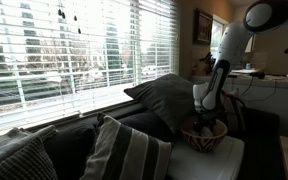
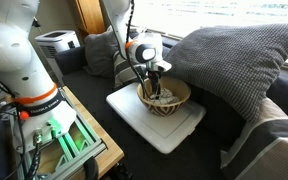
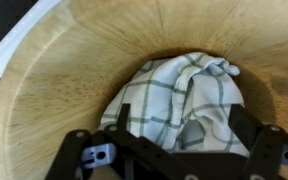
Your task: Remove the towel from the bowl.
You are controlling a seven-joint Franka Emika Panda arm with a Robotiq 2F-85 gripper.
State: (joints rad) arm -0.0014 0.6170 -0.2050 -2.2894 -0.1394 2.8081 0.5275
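My open fingers are still above the white towel [image 3: 180,104]. Next, I need to move my gripper deeper into the bowl [image 3: 74,60] and a little outward, and close on the towel.
A white towel with green check lines [image 3: 179,85] lies crumpled in the bottom of a wooden bowl [image 3: 74,60]. The bowl also shows in both exterior views [image 1: 202,140] [image 2: 181,98]. My gripper [image 3: 182,118] is lowered into the bowl, open, with both fingers still above the towel. In both exterior views the gripper [image 1: 206,122] [image 2: 156,88] points straight down into the bowl and hides part of the towel.
The bowl stands on a white board [image 2: 174,132] on a dark sofa. A large grey cushion [image 2: 239,55] lies right beside the bowl. A striped pillow [image 1: 129,150] is nearer the camera. A window with blinds [image 1: 74,45] is behind the sofa.
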